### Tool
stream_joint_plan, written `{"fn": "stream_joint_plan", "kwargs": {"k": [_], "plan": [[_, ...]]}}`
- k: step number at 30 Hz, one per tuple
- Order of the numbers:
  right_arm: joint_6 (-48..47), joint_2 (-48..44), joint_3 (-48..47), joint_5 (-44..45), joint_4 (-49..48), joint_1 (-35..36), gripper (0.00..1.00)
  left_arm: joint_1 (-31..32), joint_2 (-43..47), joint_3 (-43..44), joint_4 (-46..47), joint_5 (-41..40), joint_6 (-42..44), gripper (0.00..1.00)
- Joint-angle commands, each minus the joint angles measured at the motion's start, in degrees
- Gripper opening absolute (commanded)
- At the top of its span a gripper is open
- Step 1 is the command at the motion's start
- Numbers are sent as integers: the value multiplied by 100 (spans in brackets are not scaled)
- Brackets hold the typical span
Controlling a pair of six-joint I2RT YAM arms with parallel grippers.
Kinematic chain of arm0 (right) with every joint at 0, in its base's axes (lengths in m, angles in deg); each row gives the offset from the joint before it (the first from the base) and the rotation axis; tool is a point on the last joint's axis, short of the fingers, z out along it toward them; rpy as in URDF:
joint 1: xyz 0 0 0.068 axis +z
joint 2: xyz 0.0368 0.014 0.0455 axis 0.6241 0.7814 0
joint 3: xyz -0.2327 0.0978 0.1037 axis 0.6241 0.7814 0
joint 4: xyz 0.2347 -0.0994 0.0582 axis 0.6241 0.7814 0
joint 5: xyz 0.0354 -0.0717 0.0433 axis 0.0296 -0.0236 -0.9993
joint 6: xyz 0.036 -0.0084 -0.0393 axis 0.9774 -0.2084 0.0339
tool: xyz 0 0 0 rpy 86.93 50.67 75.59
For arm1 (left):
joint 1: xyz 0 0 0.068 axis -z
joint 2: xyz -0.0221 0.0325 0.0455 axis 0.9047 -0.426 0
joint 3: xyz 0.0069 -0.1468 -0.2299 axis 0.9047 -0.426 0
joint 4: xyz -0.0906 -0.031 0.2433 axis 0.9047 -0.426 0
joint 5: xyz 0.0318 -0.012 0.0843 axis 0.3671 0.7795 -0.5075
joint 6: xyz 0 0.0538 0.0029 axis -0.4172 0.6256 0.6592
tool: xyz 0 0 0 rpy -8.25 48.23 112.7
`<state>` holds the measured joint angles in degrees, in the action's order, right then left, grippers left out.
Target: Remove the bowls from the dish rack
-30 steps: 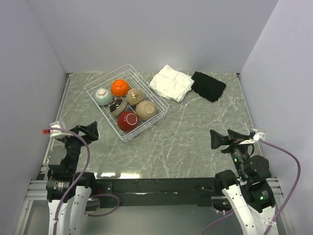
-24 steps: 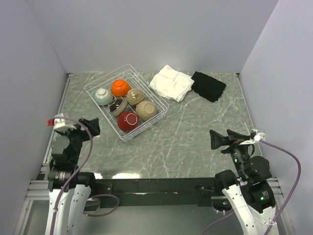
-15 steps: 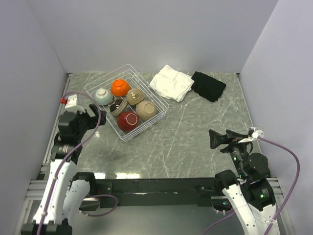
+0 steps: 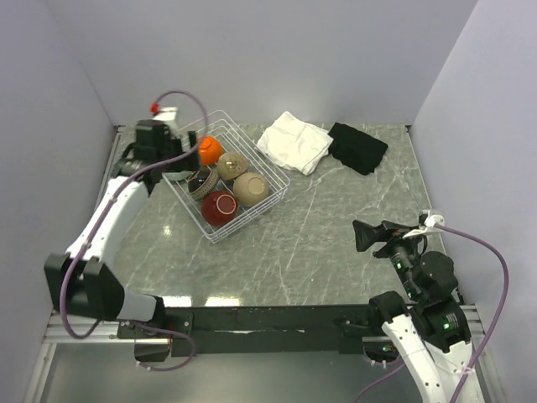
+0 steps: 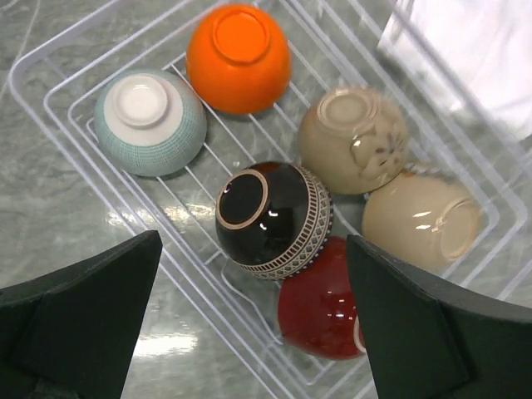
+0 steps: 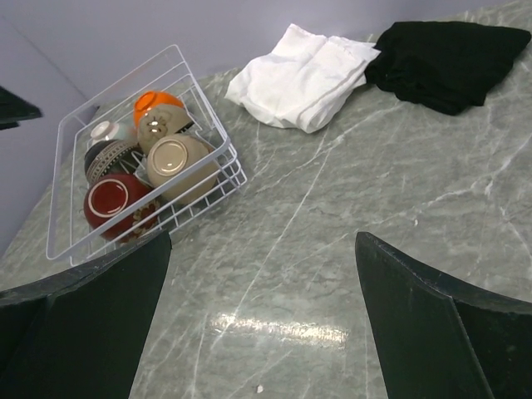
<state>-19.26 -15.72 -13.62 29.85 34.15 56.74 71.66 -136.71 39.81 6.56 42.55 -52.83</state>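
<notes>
My left gripper is open and will move down toward the right in the top view onto the dark brown bowl [image 4: 201, 183] [image 5: 273, 218], because the bowl's foot and patterned rim face the open fingers.
The white wire dish rack [image 4: 260, 149] stands at the back left of the table with six bowls upside down in it. In the left wrist view [image 5: 220, 154] I see the orange bowl [image 5: 238, 58], pale blue-green bowl [image 5: 150, 122], dark brown bowl [image 5: 273, 218], tan bowl [image 5: 352, 140], beige bowl [image 5: 420, 219] and red bowl [image 5: 320, 307]. My left gripper [image 4: 183, 155] [image 5: 253, 332] hovers open and empty above the rack's left side, over the dark brown bowl. My right gripper [image 4: 369, 235] [image 6: 262, 332] is open and empty near the front right, far from the rack [image 6: 199, 96].
A folded white cloth [image 4: 294, 143] [image 6: 303, 75] and a black cloth [image 4: 358, 148] [image 6: 449, 50] lie at the back, right of the rack. Grey walls close in the table at the left, back and right.
My left arm has swung up from the near left edge and reached forward over the rack, now covering the pale blue-green bowl from above. The right arm has barely moved.
</notes>
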Motion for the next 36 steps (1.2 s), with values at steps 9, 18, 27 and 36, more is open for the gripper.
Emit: {"fn": "stream_joint_plan", "kwargs": {"k": [9, 18, 27, 36], "plan": [[142, 657, 37, -197, -597, 41, 100, 1597, -2235, 2039, -2186, -2214, 1565, 99], [177, 842, -25, -30, -597, 42, 100, 1782, -2930, 2365, -2407, -2276, 1583, 100], [107, 1123, -156, -91, -615, 41, 100, 1791, -3370, 2638, -2451, -2100, 1636, 99], [124, 1352, -244, -241, -650, 42, 100, 1782, -3546, 2726, -2337, -2294, 1741, 99]]}}
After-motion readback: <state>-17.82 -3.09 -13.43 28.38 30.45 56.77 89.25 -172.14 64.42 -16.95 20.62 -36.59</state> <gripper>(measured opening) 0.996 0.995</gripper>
